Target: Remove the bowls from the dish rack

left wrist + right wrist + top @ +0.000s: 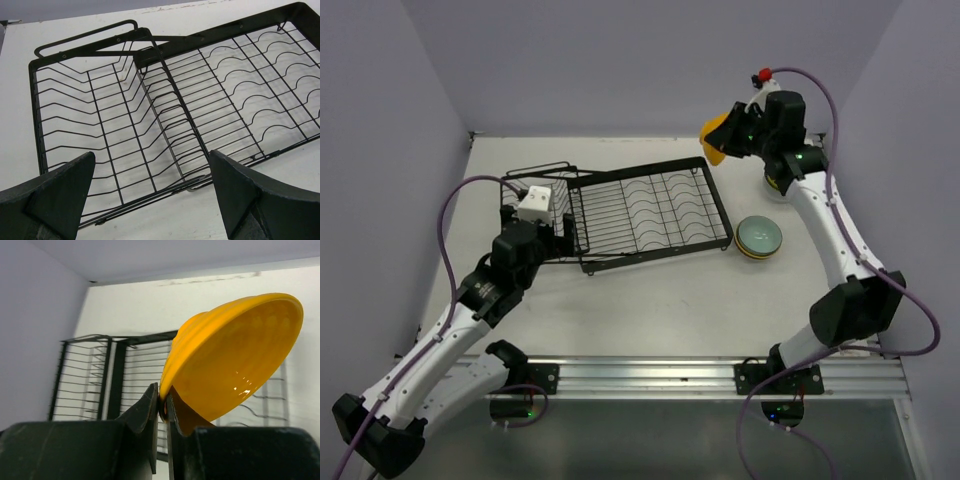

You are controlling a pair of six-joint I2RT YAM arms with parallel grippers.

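The right gripper moves back next, turns, and lowers the orange-yellow bowl onto the stack's teal-green top bowl, which lies uncovered.
The black wire dish rack (650,205) lies on the table with no bowl in it, and it fills the left wrist view (165,105). My right gripper (732,135) is shut on the rim of an orange-yellow bowl (716,138) and holds it tilted in the air, beyond the rack's far right corner. The right wrist view shows the gripper (163,407) pinching that bowl (235,355). My left gripper (560,232) is open and empty at the near edge of the rack's basket end, fingers (60,195) wide apart. A stack of bowls (760,238) with a pale teal-green one on top stands right of the rack.
Another round yellowish and white thing (770,184) sits partly hidden under my right arm, behind the stack. Purple walls close in the table on the left, back and right. A metal rail (670,375) runs along the near edge.
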